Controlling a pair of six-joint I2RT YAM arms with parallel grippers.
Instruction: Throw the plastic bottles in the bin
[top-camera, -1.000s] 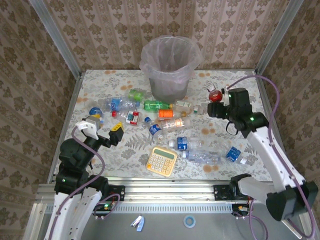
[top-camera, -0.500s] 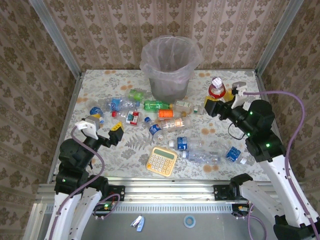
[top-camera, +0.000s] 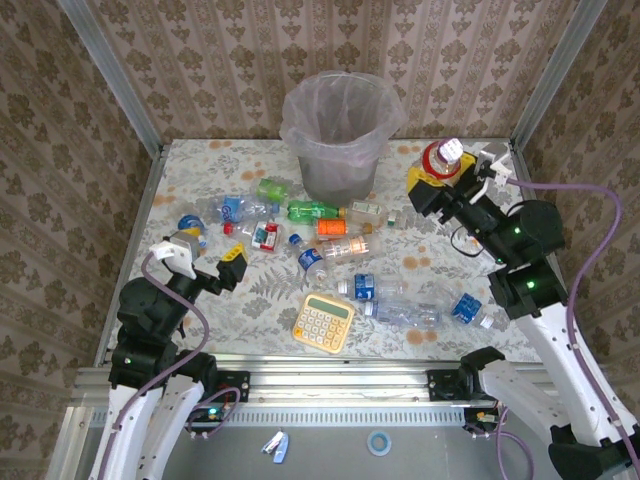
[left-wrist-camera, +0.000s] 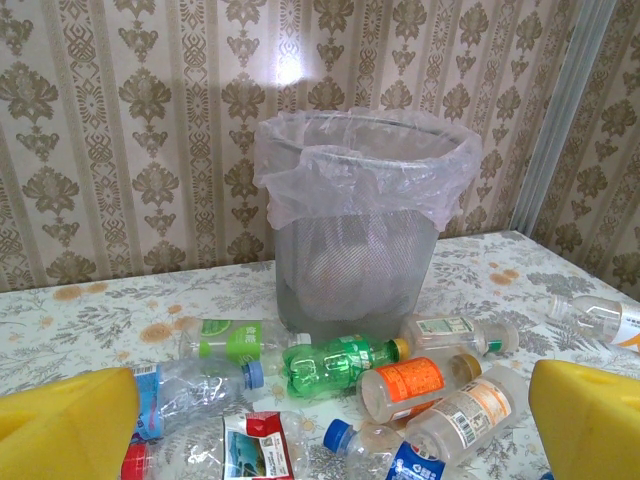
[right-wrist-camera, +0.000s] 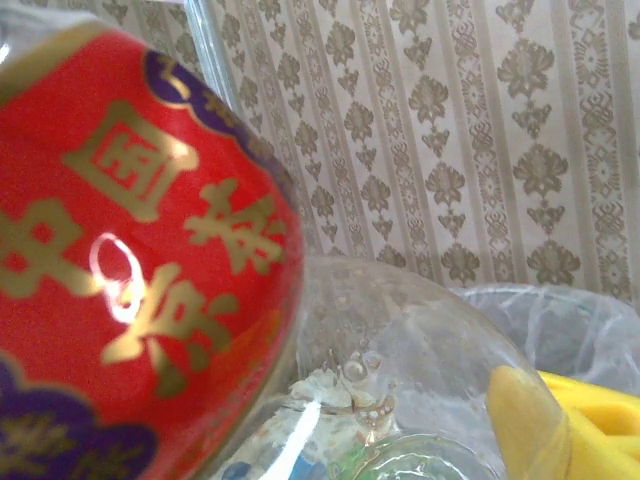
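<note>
The bin's opening is outward and to one side of my right gripper, so my right gripper will next carry the clear bottle up and across above it and let go.
My right gripper is shut on a clear plastic bottle with a red label and holds it in the air to the right of the bin. In the right wrist view that bottle looms close, a yellow finger beside it and the bin's bag behind. Several other bottles lie on the table, among them a green one and an orange one. My left gripper hangs open at the near left. Its wrist view looks at the bin and the green bottle.
A yellow calculator lies at the near middle of the table. Two blue-labelled bottles lie to its right. Patterned walls and metal posts close in the table on the left, back and right.
The right arm has lifted the red-labelled bottle higher and carried it towards the back of the table. The left arm has not moved.
</note>
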